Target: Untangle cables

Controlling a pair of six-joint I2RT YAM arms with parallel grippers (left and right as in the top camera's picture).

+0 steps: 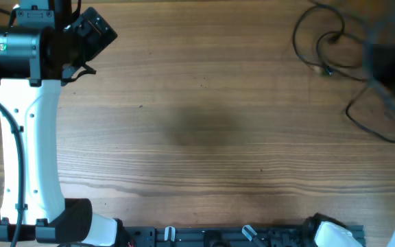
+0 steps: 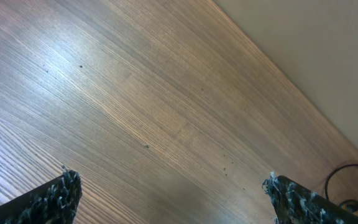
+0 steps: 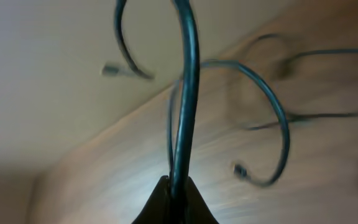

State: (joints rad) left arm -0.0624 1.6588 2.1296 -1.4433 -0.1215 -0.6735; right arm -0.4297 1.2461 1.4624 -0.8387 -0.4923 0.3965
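The near cable bend [image 1: 374, 132] lies back of my right gripper. The right gripper moves to the right and lower next and lets go of the cable, away from the far loops.
The cables [image 1: 334, 51] lie in loose black loops at the table's far right corner. My right gripper [image 1: 393, 65] is blurred in the overhead view, above the loops. In the right wrist view its jaws [image 3: 178, 186] are shut on a cable [image 3: 188, 93] that rises from between them, with other loops and a plug end [image 3: 240, 169] hanging over the table. My left gripper [image 2: 169, 196] is open and empty at the far left, near the back edge [image 1: 91, 31]. A cable loop [image 2: 347, 183] shows at the far corner in the left wrist view.
The wooden table [image 1: 204, 123] has its back edge close to the cables. A black rail [image 1: 252, 237] with clips runs along the front edge. The left arm [image 1: 26, 137] stretches along the left side.
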